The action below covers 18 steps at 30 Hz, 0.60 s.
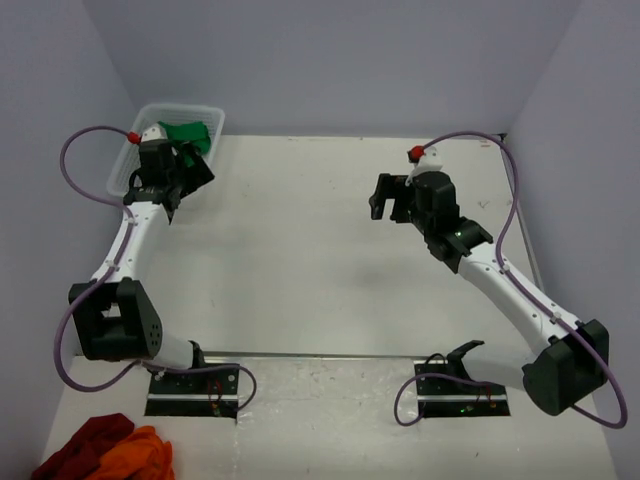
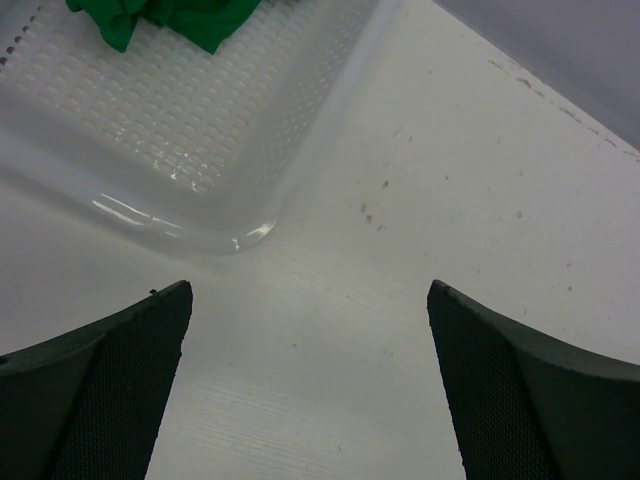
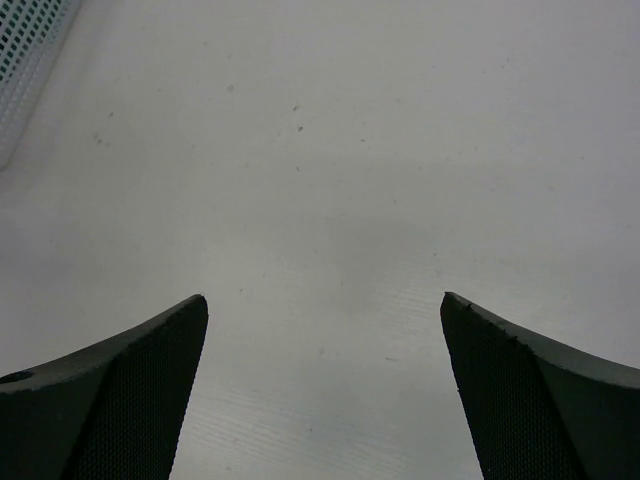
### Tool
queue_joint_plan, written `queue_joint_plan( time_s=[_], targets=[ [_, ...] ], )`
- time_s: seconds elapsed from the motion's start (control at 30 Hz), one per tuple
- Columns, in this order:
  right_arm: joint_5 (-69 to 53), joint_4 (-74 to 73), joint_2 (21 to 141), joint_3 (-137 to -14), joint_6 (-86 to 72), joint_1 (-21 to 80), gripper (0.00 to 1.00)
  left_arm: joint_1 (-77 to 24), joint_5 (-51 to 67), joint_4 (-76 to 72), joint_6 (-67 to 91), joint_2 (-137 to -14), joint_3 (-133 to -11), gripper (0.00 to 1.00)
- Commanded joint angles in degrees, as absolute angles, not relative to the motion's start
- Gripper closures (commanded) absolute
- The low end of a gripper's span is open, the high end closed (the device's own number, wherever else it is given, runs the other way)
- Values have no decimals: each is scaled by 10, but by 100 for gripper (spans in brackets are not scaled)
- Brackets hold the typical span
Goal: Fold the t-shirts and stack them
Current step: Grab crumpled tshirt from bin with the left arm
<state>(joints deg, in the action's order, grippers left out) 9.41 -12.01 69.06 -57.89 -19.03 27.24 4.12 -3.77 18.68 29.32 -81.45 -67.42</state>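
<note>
The crumpled green t-shirt [image 1: 188, 134] lies outward of and below the left gripper's fingers, so the left gripper should next reach outward and down into the bin [image 1: 128, 160] onto that cloth and close.
A crumpled green t-shirt [image 1: 188, 134] lies in the clear plastic bin [image 1: 128, 160] at the table's back left; it also shows in the left wrist view [image 2: 165, 20], at the top. My left gripper [image 1: 190, 170] hovers over the bin's near right corner [image 2: 240, 240], open and empty. My right gripper [image 1: 385, 200] hangs open and empty above the bare white table [image 1: 300, 250], right of centre. A heap of red and orange t-shirts [image 1: 105, 450] lies off the table at the bottom left.
The bin's perforated wall shows in the right wrist view [image 3: 25, 50] at the top left. Grey walls close in the table on three sides. The arm bases [image 1: 190, 385] sit at the near edge.
</note>
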Motion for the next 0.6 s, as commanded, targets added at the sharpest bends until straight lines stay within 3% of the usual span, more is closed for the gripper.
queue_joint_plan(
  time_s=[0.0, 0.43, 0.57],
  targets=[
    [87, -128, 685, -598, -192, 271, 1, 48, -66, 163, 277, -863, -714, 0],
    [65, -108, 635, -526, -261, 282, 1, 91, -87, 92, 236, -1066, -882, 0],
    [62, -112, 635, -524, -259, 305, 1, 91, -112, 91, 214, -1151, -960, 5]
  ],
)
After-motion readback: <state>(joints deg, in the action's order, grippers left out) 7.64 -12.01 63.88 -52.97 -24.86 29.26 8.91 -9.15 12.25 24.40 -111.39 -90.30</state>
